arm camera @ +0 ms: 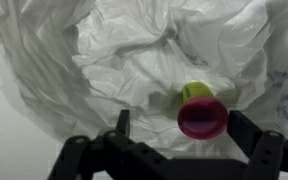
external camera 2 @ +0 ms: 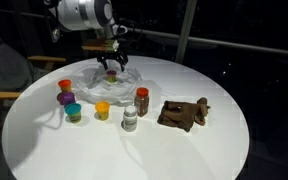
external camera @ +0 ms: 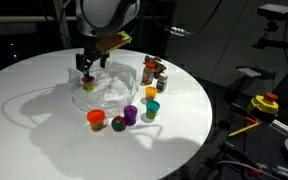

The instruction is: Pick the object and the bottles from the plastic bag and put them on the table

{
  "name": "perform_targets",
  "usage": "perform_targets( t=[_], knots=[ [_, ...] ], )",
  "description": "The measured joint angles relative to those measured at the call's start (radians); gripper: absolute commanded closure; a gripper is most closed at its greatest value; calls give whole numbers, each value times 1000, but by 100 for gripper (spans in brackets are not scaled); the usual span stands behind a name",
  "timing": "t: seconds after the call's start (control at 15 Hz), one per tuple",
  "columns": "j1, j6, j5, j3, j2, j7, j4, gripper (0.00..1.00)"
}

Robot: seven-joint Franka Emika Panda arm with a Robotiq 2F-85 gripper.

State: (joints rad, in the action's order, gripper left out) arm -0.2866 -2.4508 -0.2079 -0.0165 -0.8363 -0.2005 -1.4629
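Observation:
The gripper shifts toward the right in the wrist view next and lowers around the pink cap (external camera 2: 111, 73) (arm camera: 202, 118), because the bottle sits closer to one finger.
My gripper (arm camera: 184, 128) hangs open over the wrinkly plastic bag (arm camera: 104, 60), which lies on the white table (external camera: 34, 100) (external camera 2: 184, 150). Between the spread fingers (arm camera: 246, 130) a small bottle with a pink cap and yellow-green body (arm camera: 202, 115) lies on the bag; a gap shows on its left side. In both exterior views the gripper (external camera: 85, 70) (external camera 2: 111, 68) is low over the bag (external camera: 114, 90) (external camera 2: 89, 78). The dark brown object (external camera 2: 184, 113) (external camera: 151, 66) rests on the table beside the bag. Several bright-capped bottles (external camera: 130, 115) (external camera 2: 68, 99) stand on the table near the bag.
A brown-red jar (external camera 2: 142, 100) and a small whitish bottle (external camera 2: 130, 120) stand between the bag and the brown object. A yellow and red tool (external camera: 266, 102) lies off the table. Bare tabletop lies toward the near rim (external camera 2: 104, 160).

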Motion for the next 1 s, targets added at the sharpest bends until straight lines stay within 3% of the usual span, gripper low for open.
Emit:
perform_targets(
  t=[0.53, 0.6, 1.0],
  knots=[
    [27, 95, 69, 41, -110, 28, 166, 0],
    [27, 108, 73, 46, -121, 30, 182, 18],
    [28, 162, 75, 49, -189, 30, 263, 65]
  ],
)
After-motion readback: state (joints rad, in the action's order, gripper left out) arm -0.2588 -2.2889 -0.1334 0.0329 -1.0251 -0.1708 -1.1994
